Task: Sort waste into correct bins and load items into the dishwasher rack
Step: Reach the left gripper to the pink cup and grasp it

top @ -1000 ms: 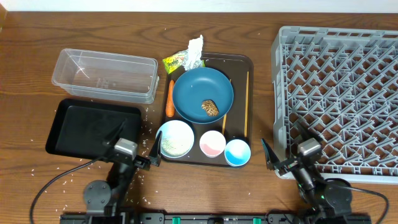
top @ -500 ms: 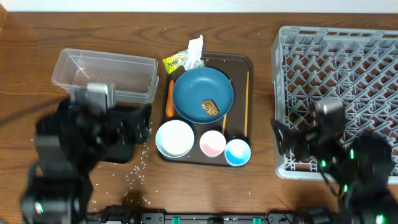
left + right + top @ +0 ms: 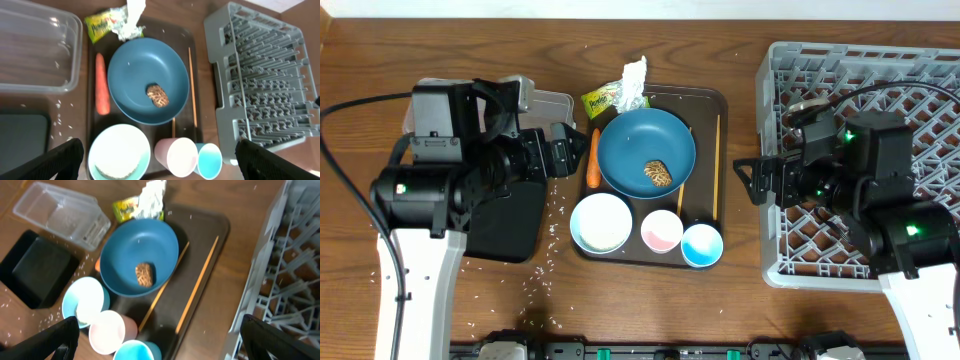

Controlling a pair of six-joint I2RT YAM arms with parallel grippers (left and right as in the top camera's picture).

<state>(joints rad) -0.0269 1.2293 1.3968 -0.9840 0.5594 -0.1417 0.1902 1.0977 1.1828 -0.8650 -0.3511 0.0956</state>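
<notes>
The pink cup stands with its opening up, so my left gripper goes down next and pulls back, to the right in the overhead view, onto the pink cup's rim by the white bowl.
On the brown serving tray (image 3: 712,102) sit the dark blue dish (image 3: 638,140) with a brown food lump (image 3: 659,174), the white bowl (image 3: 602,222), pink cup (image 3: 662,231), blue cup (image 3: 702,245) and chopsticks (image 3: 717,165). The carrot (image 3: 593,157) lies left of the dish. Tissue (image 3: 634,84) and wrapper (image 3: 600,100) are behind it. My left gripper (image 3: 563,150) hangs open and empty just left of the carrot; my right gripper (image 3: 745,180) hangs open and empty between tray and dishwasher rack (image 3: 860,90). Both wrist views look down on the dish (image 3: 145,80) (image 3: 135,255).
The left arm covers most of the clear tub (image 3: 556,100) and part of the black tray (image 3: 515,225). Rice grains (image 3: 545,255) are scattered on the wood in front of the black tray. The right arm stands over the rack's left half.
Both arms have risen from the table's front edge and swung inward: the left now over the bins, the right over the rack's left side. Both grippers stay open.
</notes>
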